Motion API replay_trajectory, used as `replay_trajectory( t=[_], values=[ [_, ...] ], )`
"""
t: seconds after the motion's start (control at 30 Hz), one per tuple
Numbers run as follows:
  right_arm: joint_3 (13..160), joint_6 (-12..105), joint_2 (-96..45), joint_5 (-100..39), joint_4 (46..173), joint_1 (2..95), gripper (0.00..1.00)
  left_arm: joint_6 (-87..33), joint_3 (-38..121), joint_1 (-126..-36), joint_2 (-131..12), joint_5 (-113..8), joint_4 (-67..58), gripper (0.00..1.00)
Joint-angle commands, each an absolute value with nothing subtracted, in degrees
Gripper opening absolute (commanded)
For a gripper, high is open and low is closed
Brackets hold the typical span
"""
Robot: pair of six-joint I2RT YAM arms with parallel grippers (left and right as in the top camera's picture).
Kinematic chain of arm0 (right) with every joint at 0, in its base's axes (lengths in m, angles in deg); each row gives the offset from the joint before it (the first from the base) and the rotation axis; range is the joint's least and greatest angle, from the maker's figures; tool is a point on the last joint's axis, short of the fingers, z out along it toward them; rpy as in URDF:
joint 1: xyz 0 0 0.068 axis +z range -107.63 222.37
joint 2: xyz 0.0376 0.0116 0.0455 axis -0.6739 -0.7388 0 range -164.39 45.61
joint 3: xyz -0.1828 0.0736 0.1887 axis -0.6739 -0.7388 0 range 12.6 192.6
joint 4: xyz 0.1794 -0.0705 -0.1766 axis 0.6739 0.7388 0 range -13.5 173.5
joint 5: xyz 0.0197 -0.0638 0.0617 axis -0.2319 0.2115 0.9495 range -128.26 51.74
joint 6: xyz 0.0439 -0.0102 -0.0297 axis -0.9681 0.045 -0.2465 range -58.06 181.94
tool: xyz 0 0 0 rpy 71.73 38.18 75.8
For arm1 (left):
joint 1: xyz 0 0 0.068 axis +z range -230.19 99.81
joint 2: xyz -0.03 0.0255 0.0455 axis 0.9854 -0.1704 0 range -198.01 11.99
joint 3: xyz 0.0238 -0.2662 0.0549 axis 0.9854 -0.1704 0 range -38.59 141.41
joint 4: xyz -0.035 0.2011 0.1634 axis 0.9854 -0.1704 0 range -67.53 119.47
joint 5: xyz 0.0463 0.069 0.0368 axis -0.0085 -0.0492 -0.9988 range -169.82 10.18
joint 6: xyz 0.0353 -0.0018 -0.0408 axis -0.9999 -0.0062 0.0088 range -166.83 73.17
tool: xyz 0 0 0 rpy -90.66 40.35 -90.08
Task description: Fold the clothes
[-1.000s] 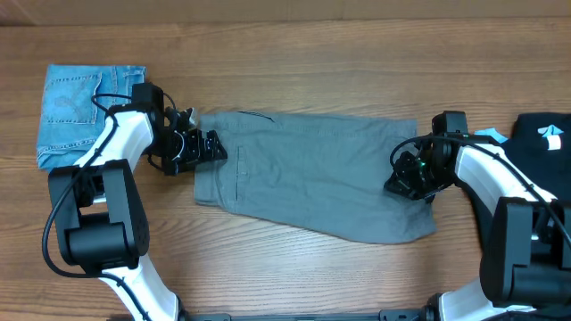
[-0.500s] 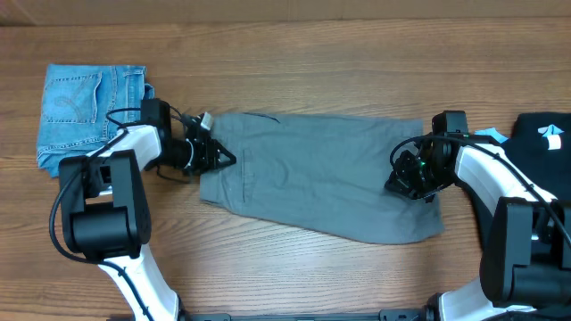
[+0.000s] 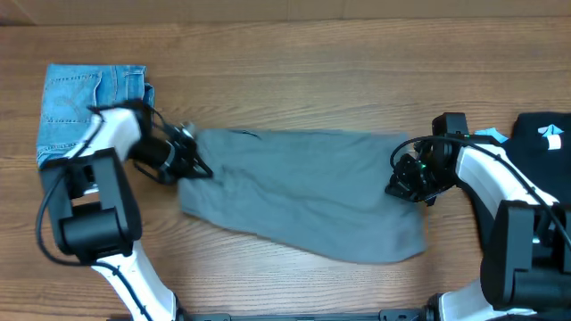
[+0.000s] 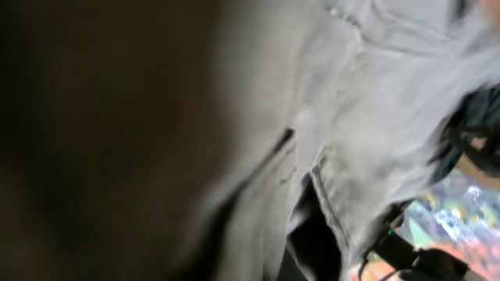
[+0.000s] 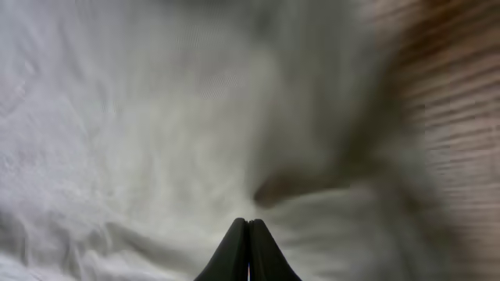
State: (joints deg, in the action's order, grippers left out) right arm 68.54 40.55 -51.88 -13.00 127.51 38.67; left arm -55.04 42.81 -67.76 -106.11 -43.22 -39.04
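Observation:
I will next lift the shorts' edge in my left gripper and carry it to the right, then let go of it near the middle of where the grey shorts [image 3: 294,192] lie now, because the shorts are folded leg over leg but still lie at their full length.
The clothes, grey shorts [image 3: 294,192], lie spread across the middle of the wooden table [image 3: 294,71]. My left gripper [image 3: 192,165] is shut on their left edge, where the cloth bunches toward the fingers. In the left wrist view the grey fabric [image 4: 375,117] covers the middle and much of the right of the blurred frame, with a dark blur on the left. My right gripper [image 3: 399,185] sits at the right edge of the shorts. In the right wrist view its fingertips [image 5: 248,222] are pressed together, with the grey cloth [image 5: 117,140] lying loose beneath them.
Folded blue denim shorts [image 3: 89,111] lie at the far left, just behind my left arm. A black garment with a pale tag [image 3: 544,134] lies at the right edge of the table.
The left gripper has closed on the left edge of the shorts and pulled it left and down. The cloth has shifted and its right edge has drawn in. The right arm has stayed put.

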Motion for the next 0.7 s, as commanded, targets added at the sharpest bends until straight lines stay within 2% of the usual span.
replay_trajectory(
  t=[0.0, 0.1, 0.23, 0.4, 0.67],
  values=[
    [70.7, 41.1, -46.9, -12.7, 128.2, 38.9, 0.04, -57.2, 58.1, -64.3, -98.2, -47.0, -48.2, 0.04],
    [70.8, 41.1, -44.9, -12.7, 128.6, 38.9, 0.04, -54.0, 69.2, -64.2, -96.1, -52.4, -55.1, 0.04],
    [70.8, 41.1, -44.1, -12.7, 129.6, 38.9, 0.04, -53.0, 78.8, -67.4, -95.9, -53.5, -60.3, 0.04],
    [70.7, 41.1, -44.1, -12.7, 130.2, 38.9, 0.04, -45.0, 77.0, -79.3, -98.7, -64.2, -59.3, 0.05],
    [70.7, 41.4, -44.1, -12.7, 130.6, 38.9, 0.04, -34.9, 76.9, -94.4, -106.6, -65.8, -59.2, 0.08]
  ],
)
